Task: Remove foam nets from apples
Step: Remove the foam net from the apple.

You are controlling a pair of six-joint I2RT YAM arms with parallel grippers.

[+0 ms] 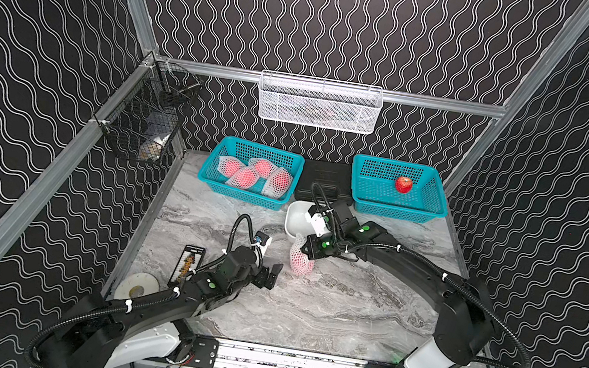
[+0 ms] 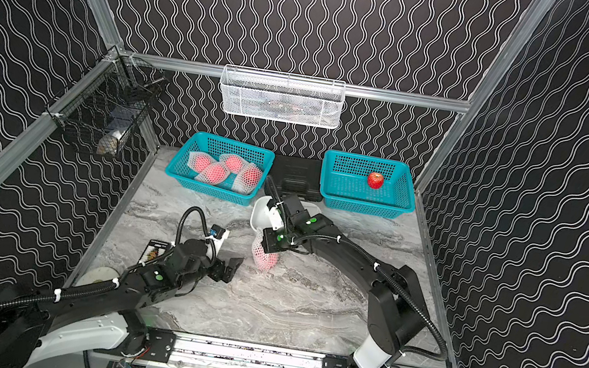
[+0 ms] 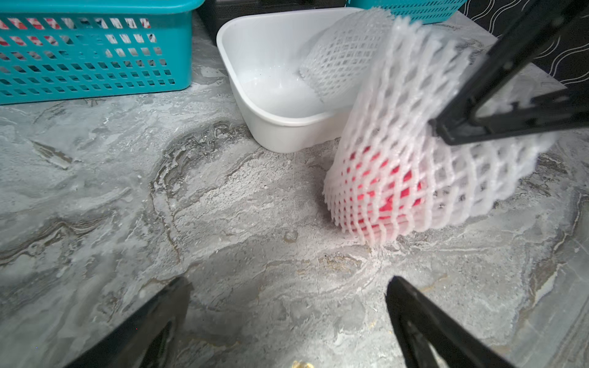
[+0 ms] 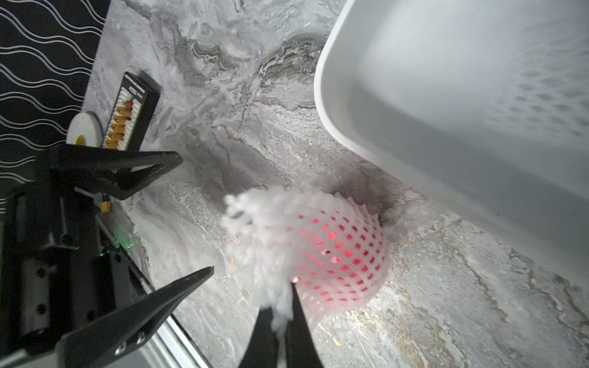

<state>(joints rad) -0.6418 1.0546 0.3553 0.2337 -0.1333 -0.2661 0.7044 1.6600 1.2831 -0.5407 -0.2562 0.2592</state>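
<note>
The net in the robot's right gripper should be pulled off the apple next. The robot should then move outward over the white tub [image 1: 295, 219] [image 4: 457, 104] and let go of the net there, since an empty net is already inside.
A red apple [image 3: 385, 191] rests on the marble table inside a white foam net [image 1: 300, 263] [image 4: 318, 248]. My right gripper [image 1: 299, 249] [image 4: 280, 302] is shut on the net's loose upper end, which is stretched up away from the fruit. My left gripper [image 1: 272, 274] [image 3: 288, 282] hovers open just left of the netted apple, touching nothing. An empty foam net [image 3: 344, 54] lies in the white tub [image 1: 295, 219]. Several netted apples [image 1: 246, 178] fill the left teal basket [image 1: 240, 193]. One bare apple [image 1: 403, 184] sits in the right teal basket [image 1: 399, 210].
A black case [image 1: 325, 179] lies between the teal baskets. A black card of connectors [image 1: 186, 264] and a white tape roll [image 1: 137, 286] lie by the left arm. A black wire basket [image 1: 144, 119] hangs on the left wall and a white one [image 1: 318, 103] on the back rail.
</note>
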